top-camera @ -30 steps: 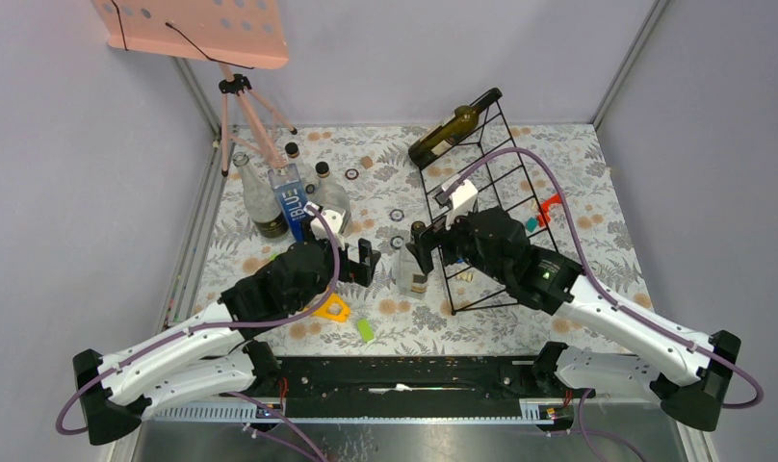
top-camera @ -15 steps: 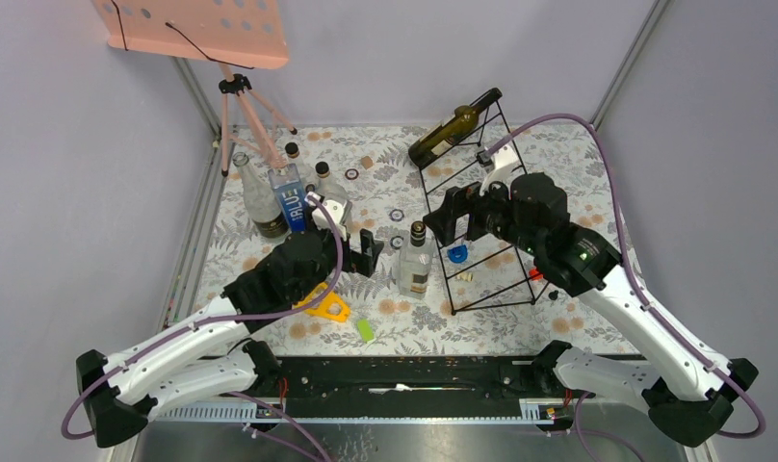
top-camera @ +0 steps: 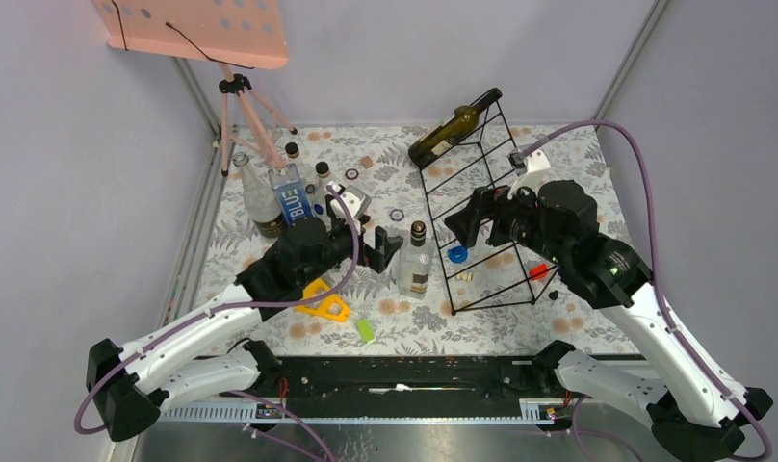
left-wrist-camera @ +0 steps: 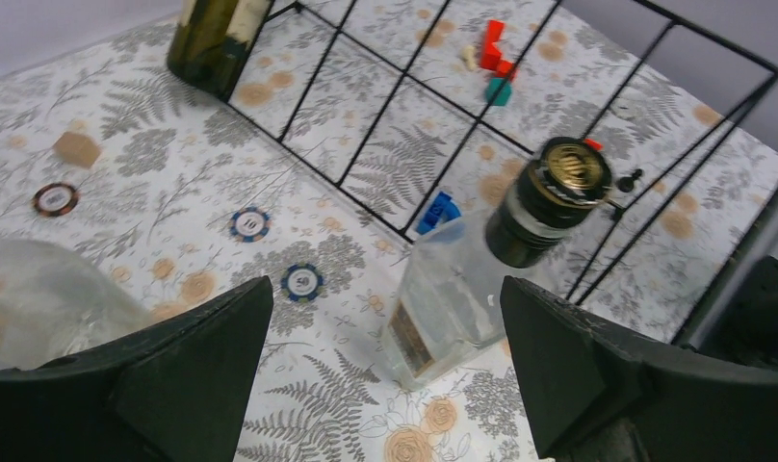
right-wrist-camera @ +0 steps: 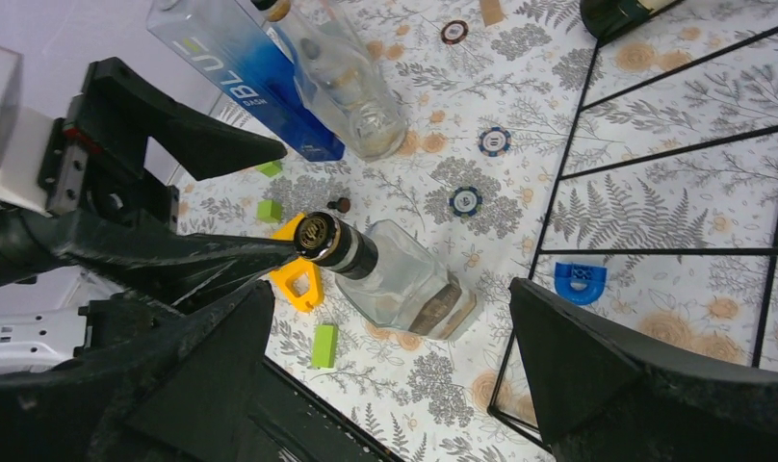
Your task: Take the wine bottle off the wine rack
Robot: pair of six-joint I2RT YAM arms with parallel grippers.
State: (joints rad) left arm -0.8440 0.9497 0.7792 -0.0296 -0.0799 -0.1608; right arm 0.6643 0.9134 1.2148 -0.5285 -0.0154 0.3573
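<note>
I will move my left gripper to the right in the top view next and close it around the clear square bottle's black cap, because the bottle is outside the open fingers.
The wine bottle is dark green and lies slanted on the top end of the black wire wine rack at the back. Its base shows in the left wrist view and the right wrist view. My right gripper is open and empty, raised above the rack's middle. My left gripper is open and empty, just left of a clear square bottle that stands upright beside the rack. In the left wrist view the rack wires lie beyond that bottle.
A blue bottle and three clear bottles stand at the left near a pink tripod stand. A yellow piece, a green block, a blue piece, a red piece and poker chips lie on the floral cloth.
My right gripper has left the clear square bottle, risen and moved right over the rack. My left gripper has moved right, close to the clear bottle. The wine bottle has not moved.
</note>
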